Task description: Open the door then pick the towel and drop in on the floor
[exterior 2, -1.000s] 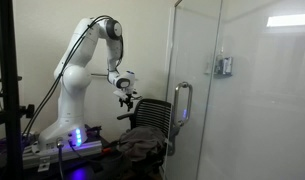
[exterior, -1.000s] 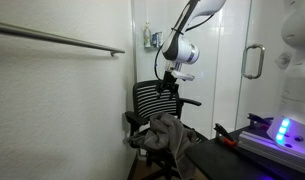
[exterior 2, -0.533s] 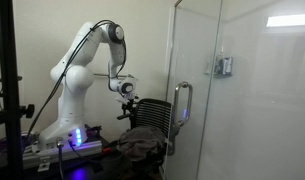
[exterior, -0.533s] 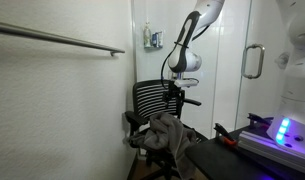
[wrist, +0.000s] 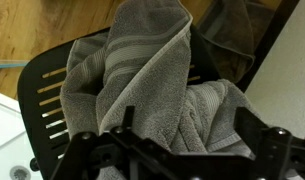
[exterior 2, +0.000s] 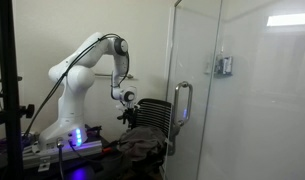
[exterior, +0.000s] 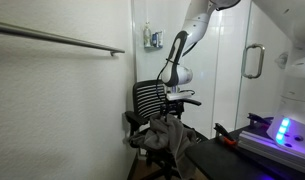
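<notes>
My gripper will move down and forward next, slightly to my right, onto the raised towel fold [exterior: 170, 125] on the chair [exterior: 149, 102] seat, as that fold stands up between my two open fingers.
A grey towel [exterior: 167, 135] lies crumpled on the seat of a black mesh office chair [exterior: 149, 102]; it also shows in an exterior view [exterior 2: 142, 143] and fills the wrist view [wrist: 152, 80]. My gripper [exterior: 176, 106] hangs just above the towel, fingers pointing down. In the wrist view the gripper [wrist: 187, 125] is open, its two fingers spread on either side of a raised towel fold, with nothing held. A glass shower door [exterior 2: 197, 90] with a metal handle [exterior 2: 182, 103] stands beside the chair.
A shelf with bottles is on the wall behind. A metal rail [exterior: 62, 40] runs along the white wall. The robot base with a blue light [exterior 2: 77, 138] stands beside the chair. Wooden floor [wrist: 32, 30] shows beneath the chair.
The arm has lowered the gripper from above the chair back down to just over the towel. The towel and chair have not moved.
</notes>
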You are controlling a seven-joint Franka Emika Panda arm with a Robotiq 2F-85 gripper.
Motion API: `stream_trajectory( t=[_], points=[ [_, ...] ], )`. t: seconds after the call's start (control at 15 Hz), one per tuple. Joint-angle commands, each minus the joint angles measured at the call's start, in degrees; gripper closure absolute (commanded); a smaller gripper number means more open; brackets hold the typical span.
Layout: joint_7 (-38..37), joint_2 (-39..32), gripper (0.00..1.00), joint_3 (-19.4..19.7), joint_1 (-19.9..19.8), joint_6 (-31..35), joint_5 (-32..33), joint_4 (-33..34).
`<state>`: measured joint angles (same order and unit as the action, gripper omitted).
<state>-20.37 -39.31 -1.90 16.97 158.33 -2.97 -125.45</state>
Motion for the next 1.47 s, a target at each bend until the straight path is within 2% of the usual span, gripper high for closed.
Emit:
stream_trajectory(
  t=[0.0, 0.2, 0.27, 0.4, 0.47, 0.8, 1.07, 1.13, 1.2, 1.4],
  points=[
    [-3.57, -5.54, 0.00, 1.90, 0.89, 2.44, -1.54, 4.89],
    [-8.03, -7.47, 0.00, 5.21, 3.62, 4.16, -1.59, 7.11],
    [-5.18, -6.07, 0.00, 3.30, 1.68, 3.23, -1.49, 5.45],
    [-6.77, -6.97, 0.00, 4.63, 2.89, 3.41, -1.47, 6.58],
    [-9.48, -6.65, 0.00, 8.11, 6.77, 3.07, 0.10, 6.19],
    [-16.92, -14.64, 0.00, 15.10, 12.81, 2.78, 0.52, 12.98],
    [-19.50, -18.51, 0.00, 15.02, 13.15, 2.36, 0.16, 17.46],
    [-19.99, -19.45, 0.25, 15.12, 13.34, 2.38, 0.27, 18.39],
    [-20.37, -20.13, 0.26, 15.13, 13.39, 2.19, 0.28, 19.16],
    [-20.70, -21.57, 0.47, 15.10, 13.23, 2.11, 0.29, 20.67]
  ],
)
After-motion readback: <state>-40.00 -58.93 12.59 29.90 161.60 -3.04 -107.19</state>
